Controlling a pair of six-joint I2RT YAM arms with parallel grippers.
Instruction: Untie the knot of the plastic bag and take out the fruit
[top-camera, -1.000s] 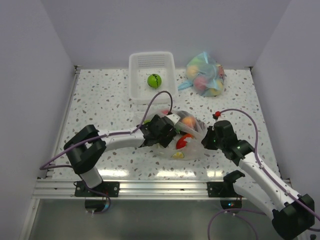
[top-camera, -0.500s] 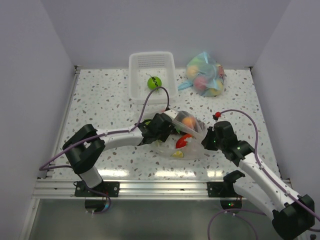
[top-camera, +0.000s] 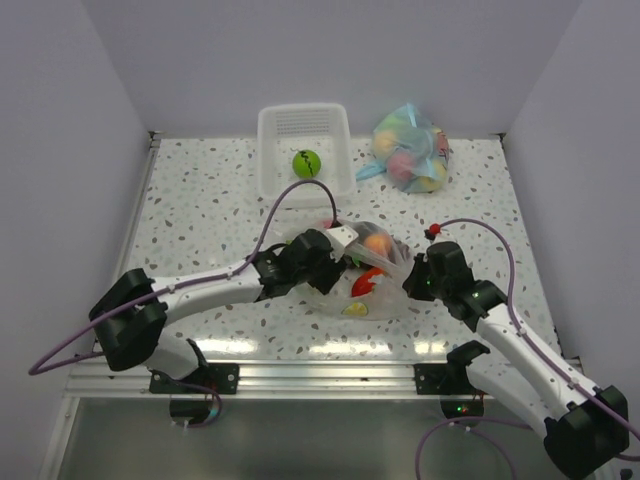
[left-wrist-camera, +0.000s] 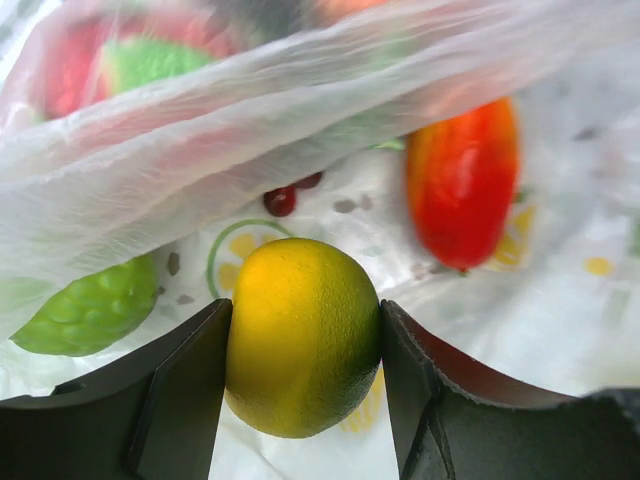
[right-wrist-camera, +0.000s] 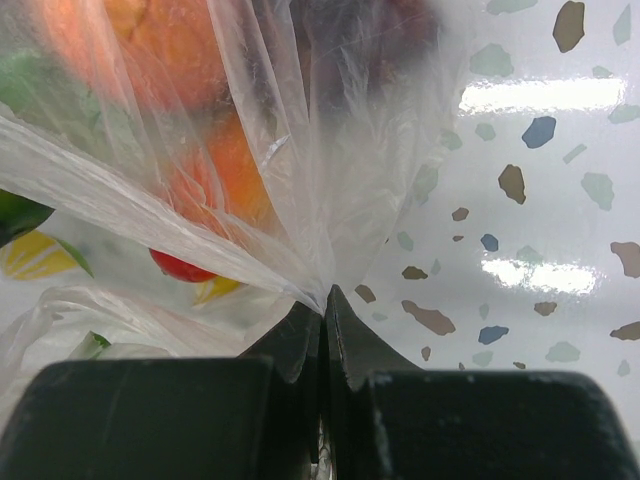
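My left gripper lifts the mango up, carries it outward and releases it there next. The white basket with room beside its green watermelon stands outward.
The colourless plastic bag (top-camera: 385, 290) lies mid-table with fruit in it: an orange piece (top-camera: 377, 243) and a red one (top-camera: 366, 283); a yellow slice (top-camera: 355, 309) is printed on the bag. My left gripper (top-camera: 340, 258) reaches into the bag's left side. In the left wrist view its jaws (left-wrist-camera: 303, 345) are shut on a yellow-green mango (left-wrist-camera: 303, 330), one finger against each flank. A red fruit (left-wrist-camera: 462, 180), a bumpy green vegetable (left-wrist-camera: 95, 310) and dark grapes (left-wrist-camera: 281, 199) lie behind it. My right gripper (top-camera: 414, 281) is shut on a gathered fold of the bag (right-wrist-camera: 300, 200) at its right edge. The knot is out of view.
A white basket (top-camera: 275, 150) at the back holds one green watermelon (top-camera: 306, 162). To its right lies a blue-tinted bag (top-camera: 410, 150) of pastel fruit. White walls close in both sides and the back. A metal rail runs along the near table edge.
The left arm has stretched out, its elbow swinging left and down, while the gripper has stayed in the bag. The right arm holds still.
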